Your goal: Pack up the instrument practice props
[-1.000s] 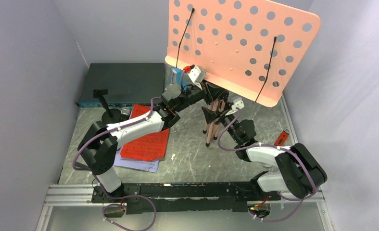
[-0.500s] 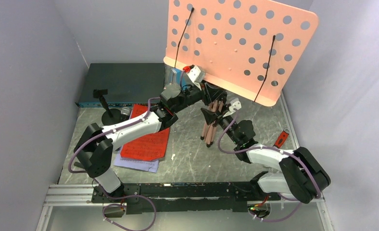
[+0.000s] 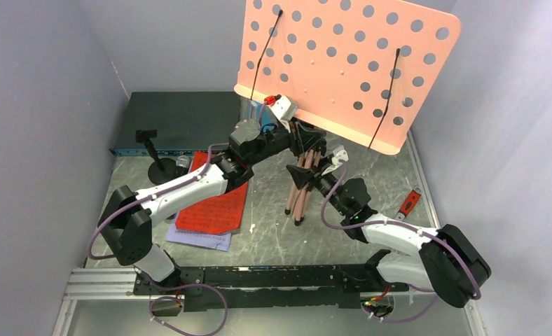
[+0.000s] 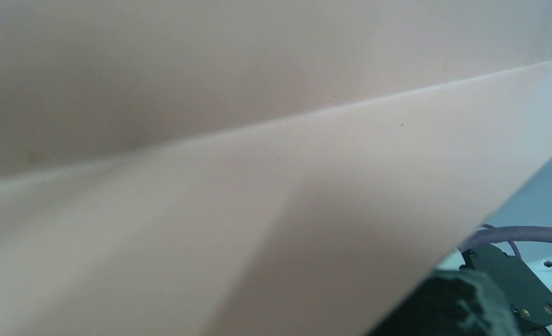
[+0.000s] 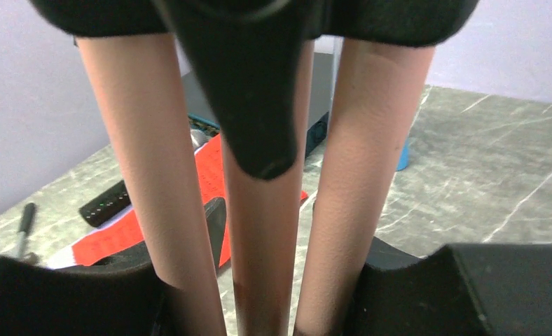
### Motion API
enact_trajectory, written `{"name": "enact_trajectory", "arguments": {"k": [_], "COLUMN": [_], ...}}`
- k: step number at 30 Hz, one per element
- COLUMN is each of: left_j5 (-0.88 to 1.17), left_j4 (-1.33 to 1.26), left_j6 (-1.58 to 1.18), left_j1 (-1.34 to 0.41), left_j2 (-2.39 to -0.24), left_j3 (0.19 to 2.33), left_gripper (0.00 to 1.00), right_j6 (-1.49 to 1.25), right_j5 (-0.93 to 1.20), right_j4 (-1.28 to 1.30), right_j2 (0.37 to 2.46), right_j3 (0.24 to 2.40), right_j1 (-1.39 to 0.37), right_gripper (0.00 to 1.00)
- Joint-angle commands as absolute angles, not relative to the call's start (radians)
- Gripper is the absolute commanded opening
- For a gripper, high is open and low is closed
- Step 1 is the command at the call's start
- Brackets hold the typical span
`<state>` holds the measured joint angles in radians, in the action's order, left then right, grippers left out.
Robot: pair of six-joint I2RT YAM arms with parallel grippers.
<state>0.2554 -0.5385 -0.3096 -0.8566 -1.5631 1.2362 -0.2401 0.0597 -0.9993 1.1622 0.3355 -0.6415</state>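
Observation:
The robot's right gripper holds the stand upright above the bare tabletop, so it needs to tilt downward and bring the folded legs down toward the tabletop to release them.
The pink music stand's perforated board (image 3: 343, 63) tilts high at the back, and it fills the left wrist view (image 4: 259, 175). Its three legs (image 3: 298, 192) hang folded together, tips near the table. My left gripper (image 3: 294, 134) grips the pole under the board, just above the black hub, its fingers hidden. My right gripper (image 3: 314, 176) is shut on the legs (image 5: 259, 231), jaws pressing the outer two. The black microphone stand (image 3: 154, 150) is at the left. The red sheet (image 3: 214, 206) lies on the lavender one (image 3: 203, 240). The blue metronome (image 3: 258, 110) peeks out behind my left wrist.
A large flat black electronics box (image 3: 178, 119) lies at the back left. A red-handled tool (image 3: 410, 203) rests near the right wall. Grey walls close in on the left, back and right.
My right gripper closed on the stand's legs, which drew together. Both arms and the stand shifted a little to the left.

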Motion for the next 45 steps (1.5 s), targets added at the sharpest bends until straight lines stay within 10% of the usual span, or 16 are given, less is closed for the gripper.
{"name": "enact_trajectory", "arguments": {"k": [1,29,45], "left_j5": [0.315,0.314,0.469], "left_j4": [-0.549,-0.153,-0.05], "left_j6": [-0.32,-0.365,-0.464], "left_j1": [-0.87,-0.876,-0.796], "left_j2": [-1.454,-1.844,-2.127], "left_j3": [1.291,1.527,1.703], "left_gripper": [0.06,0.03,0.03], "right_j6": [-0.307,-1.051,-1.303], "right_j5": [-0.019,-0.38,-0.301], "right_j4": [-1.071,-1.074,-1.501], "right_j2": [1.092,1.279,1.801], "right_j3": [0.345,0.123,0.089], "right_j1": [-0.67,-0.678,-0.554], "right_gripper": [0.12,0.0,0.0]}}
